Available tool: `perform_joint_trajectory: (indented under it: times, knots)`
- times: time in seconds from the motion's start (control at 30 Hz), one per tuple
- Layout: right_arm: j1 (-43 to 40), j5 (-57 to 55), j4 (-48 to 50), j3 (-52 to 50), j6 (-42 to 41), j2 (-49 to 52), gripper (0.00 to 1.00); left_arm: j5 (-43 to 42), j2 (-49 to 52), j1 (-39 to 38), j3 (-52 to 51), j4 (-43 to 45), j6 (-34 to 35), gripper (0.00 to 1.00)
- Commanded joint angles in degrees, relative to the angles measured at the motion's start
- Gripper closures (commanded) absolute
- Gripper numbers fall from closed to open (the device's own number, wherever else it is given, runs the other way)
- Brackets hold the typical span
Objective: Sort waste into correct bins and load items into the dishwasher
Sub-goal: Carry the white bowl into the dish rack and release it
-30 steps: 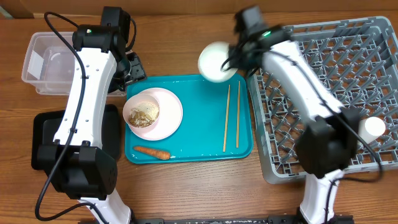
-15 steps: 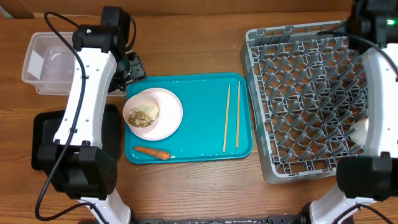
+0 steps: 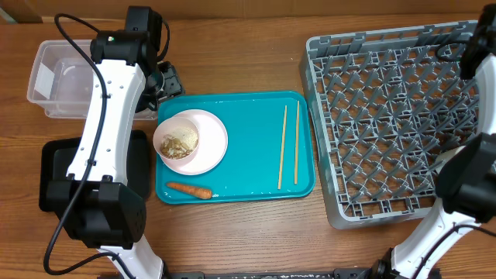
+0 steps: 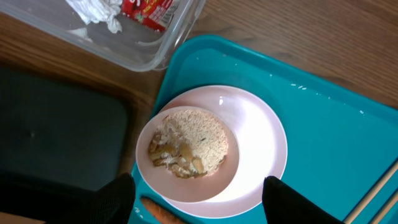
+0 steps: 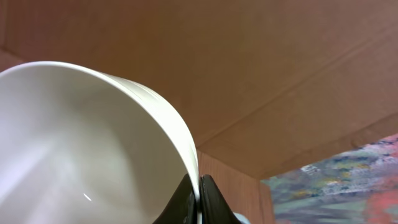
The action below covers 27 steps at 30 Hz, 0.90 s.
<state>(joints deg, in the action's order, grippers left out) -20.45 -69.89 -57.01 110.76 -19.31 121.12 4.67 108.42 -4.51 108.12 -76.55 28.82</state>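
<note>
The rack's empty far end (image 3: 450, 71) is below and to the left in the overhead view, so I should next move my right gripper across, lower the bowl and let go of it.
My left gripper (image 4: 202, 208) is open and hangs by the far rim of the pale pink plate (image 4: 261, 143), apart from it; overhead it sits by the tray's far left corner (image 3: 167, 81). The pink bowl on the plate (image 3: 209, 139) holds beige food scraps (image 3: 178, 143) (image 4: 189, 143). An orange carrot (image 3: 190, 189) lies in front of it. Two chopsticks (image 3: 283, 147) lie on the teal tray. My right gripper (image 5: 199, 193) is shut on the white bowl's rim (image 5: 81, 143). The red wrapper (image 4: 149, 9) and white tissue (image 4: 96, 9) lie in the clear tub (image 3: 58, 77). The cup is hidden.
The grey dish rack (image 3: 387, 116) fills the right side, and my right arm (image 3: 484, 77) rises along its right edge. The black tray (image 3: 46, 167) lies front left, partly under my left arm. The teal tray (image 3: 248, 167) sits in the middle.
My right arm has swung right with the bowl, from above the teal tray's far edge to past the rack, leaving the overhead view. The left arm has not moved.
</note>
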Motion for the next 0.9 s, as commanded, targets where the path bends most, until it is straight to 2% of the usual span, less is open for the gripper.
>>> perform_joint_trajectory:
  times: [0.0,0.4,0.5,0.7,0.73,0.77,0.8,0.87]
  knots:
    - [1.14,-1.05,1.05,-0.09,-0.92,2.45,0.96,-0.68,-1.68,-0.37,0.81,0.74,1.01,0.32]
    - [7.17,6.62,0.20,-0.20,-0.90,7.17,0.96,-0.74,-1.68,-0.37,0.81,1.73,1.01,0.32]
    - [9.31,8.35,-0.92,-0.20,-0.87,7.17,0.89,-1.16,-1.68,-0.37,0.81,1.27,0.96,0.30]
    - [14.08,10.25,-6.97,-0.17,-0.92,7.17,0.64,-1.11,-1.68,-0.37,0.81,0.68,0.74,0.28]
    - [14.84,10.25,-8.20,-0.17,-0.94,7.17,0.54,-1.11,-1.68,-0.37,0.81,0.68,0.70,0.28]
    - [15.63,10.25,-9.55,-0.17,-1.01,7.15,0.37,-1.14,-1.68,-0.37,0.81,0.70,0.46,0.28]
    - [16.22,10.21,-10.71,-0.15,-1.68,7.15,0.24,-1.14,-1.68,-0.37,0.81,0.68,0.15,0.28]
    - [17.22,10.64,-13.07,-0.09,-3.21,6.60,0.13,-1.11,-1.68,-0.37,0.81,0.61,-0.59,0.28]
